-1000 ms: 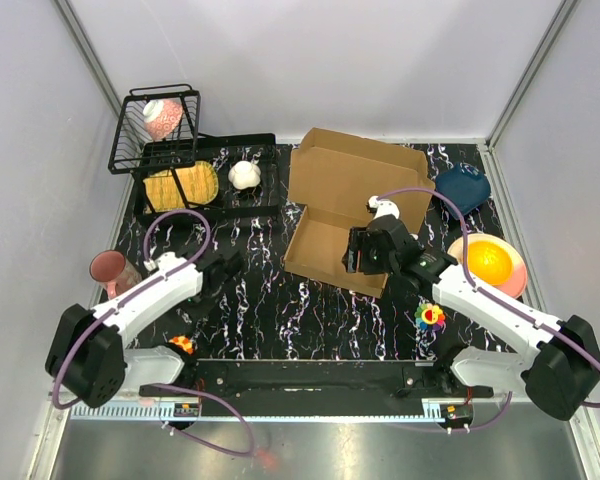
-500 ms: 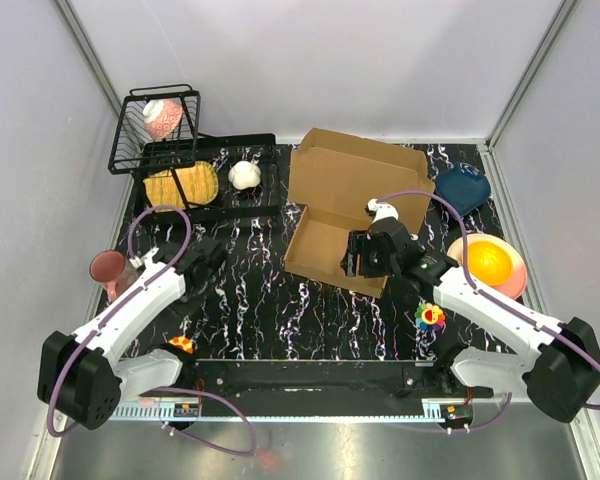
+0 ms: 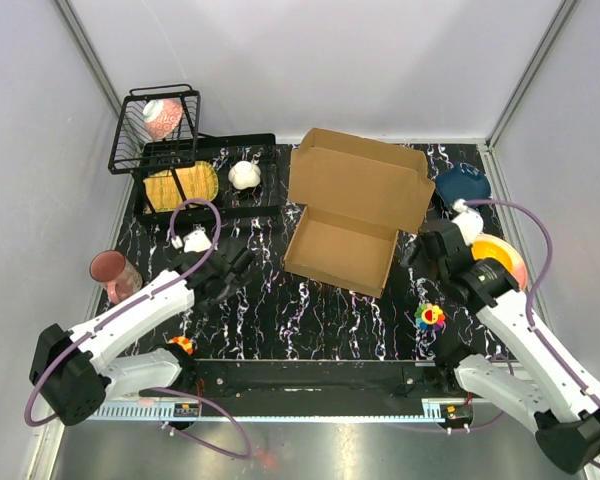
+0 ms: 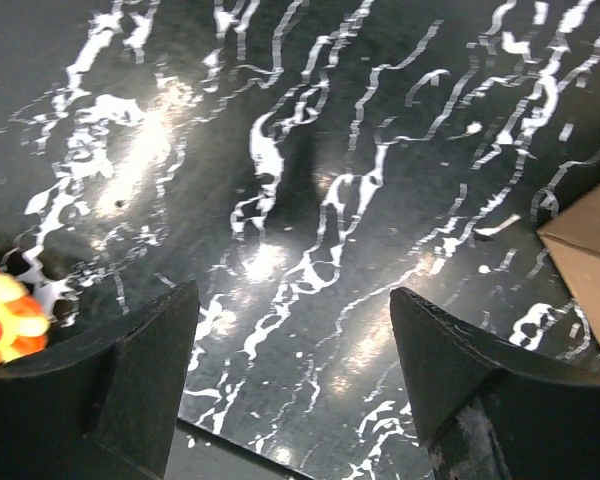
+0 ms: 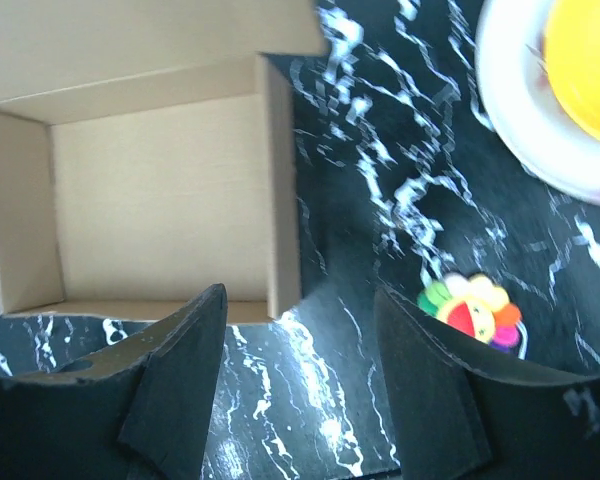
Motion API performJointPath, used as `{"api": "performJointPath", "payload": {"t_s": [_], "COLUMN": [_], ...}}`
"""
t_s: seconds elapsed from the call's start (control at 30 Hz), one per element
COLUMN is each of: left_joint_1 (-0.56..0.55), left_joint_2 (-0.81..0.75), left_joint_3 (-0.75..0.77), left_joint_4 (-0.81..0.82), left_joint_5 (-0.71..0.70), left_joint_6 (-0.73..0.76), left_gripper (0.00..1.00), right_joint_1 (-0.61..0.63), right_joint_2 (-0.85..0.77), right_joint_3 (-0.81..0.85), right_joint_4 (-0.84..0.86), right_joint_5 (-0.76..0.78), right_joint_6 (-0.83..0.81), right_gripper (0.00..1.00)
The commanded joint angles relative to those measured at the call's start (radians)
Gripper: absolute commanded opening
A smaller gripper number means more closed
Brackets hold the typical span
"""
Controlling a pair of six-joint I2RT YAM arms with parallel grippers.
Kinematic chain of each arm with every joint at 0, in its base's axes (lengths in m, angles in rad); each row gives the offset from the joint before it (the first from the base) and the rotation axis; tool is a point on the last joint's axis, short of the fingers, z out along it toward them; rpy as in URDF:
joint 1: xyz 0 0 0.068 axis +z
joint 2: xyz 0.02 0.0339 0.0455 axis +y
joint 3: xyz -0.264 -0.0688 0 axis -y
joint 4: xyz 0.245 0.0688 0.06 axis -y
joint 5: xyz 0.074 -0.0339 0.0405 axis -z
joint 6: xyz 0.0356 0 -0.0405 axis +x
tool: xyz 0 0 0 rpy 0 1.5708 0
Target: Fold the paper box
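Observation:
My right gripper is open and needs to move back and down and turn to close around the toy, because the cardboard box (image 5: 155, 200) is empty and the colourful toy (image 5: 472, 313) lies below.
The paper box (image 3: 342, 248) is a plain brown cardboard mailer, its tray formed with four walls up and its lid (image 3: 358, 183) standing open at the back. My right gripper (image 3: 417, 250) is open and empty, just right of the box's right wall; the right wrist view shows the tray (image 5: 155, 200) from above. My left gripper (image 3: 242, 265) is open and empty over the black marbled mat (image 3: 280, 310), left of the box. A brown corner of the box (image 4: 590, 270) shows at the right edge of the left wrist view.
A black wire basket (image 3: 155, 125) and rack with a yellow item (image 3: 180, 185) and a white item (image 3: 244, 175) stand at back left. A pink cup (image 3: 110, 270) is at left. A dark blue bowl (image 3: 462, 187), a plate with a yellow item (image 3: 492, 262) and a colourful toy (image 3: 430, 317) are right.
My right gripper has pulled out of the box tray and moved right, beside the box. My left gripper has moved right, toward the box.

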Motion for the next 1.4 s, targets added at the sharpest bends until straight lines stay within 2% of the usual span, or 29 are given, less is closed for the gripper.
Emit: {"api": "performJointPath", "payload": {"t_s": [0.0, 0.2, 0.33, 0.5, 0.67, 0.73, 0.83, 1.03, 1.17, 1.3, 1.37], "left_joint_1": [-0.041, -0.095, -0.107, -0.107, -0.110, -0.118, -0.127, -0.132, -0.133, -0.139, -0.144], "left_joint_2": [0.020, -0.030, -0.092, -0.155, -0.182, -0.185, -0.196, -0.222, -0.224, -0.213, -0.207], "left_joint_3": [0.045, -0.012, -0.075, -0.127, -0.164, -0.171, -0.185, -0.201, -0.213, -0.228, -0.231], "left_joint_4": [0.145, 0.194, 0.240, 0.264, 0.296, 0.303, 0.304, 0.307, 0.310, 0.326, 0.329], "left_joint_5": [0.011, 0.036, 0.056, 0.077, 0.100, 0.111, 0.112, 0.108, 0.111, 0.122, 0.125], "left_joint_6": [0.050, 0.021, 0.014, 0.014, 0.008, 0.009, 0.011, 0.018, 0.009, 0.000, -0.006], "left_gripper": [0.80, 0.81, 0.81, 0.82, 0.82, 0.82, 0.82, 0.82, 0.82, 0.82, 0.82], "right_joint_1": [-0.067, -0.114, -0.114, -0.114, -0.116, -0.125, -0.139, -0.156, -0.162, -0.162, -0.162], "right_joint_2": [-0.037, -0.040, -0.040, 0.041, 0.213, 0.271, 0.304, 0.308, 0.350, 0.406, 0.431], "right_joint_3": [-0.107, -0.290, -0.348, -0.313, -0.276, -0.258, -0.242, -0.267, -0.265, -0.242, -0.236], "right_joint_4": [-0.152, -0.169, -0.207, -0.236, -0.267, -0.279, -0.298, -0.258, -0.212, -0.172, -0.170], "right_joint_5": [-0.013, -0.134, -0.108, -0.042, 0.037, 0.054, 0.100, 0.125, 0.110, 0.087, 0.082], "right_joint_6": [0.258, 0.539, 0.685, 0.702, 0.774, 0.795, 0.805, 0.799, 0.774, 0.750, 0.748], "right_gripper": [0.66, 0.67, 0.68, 0.69, 0.72, 0.67, 0.66, 0.51, 0.53, 0.64, 0.65]}}
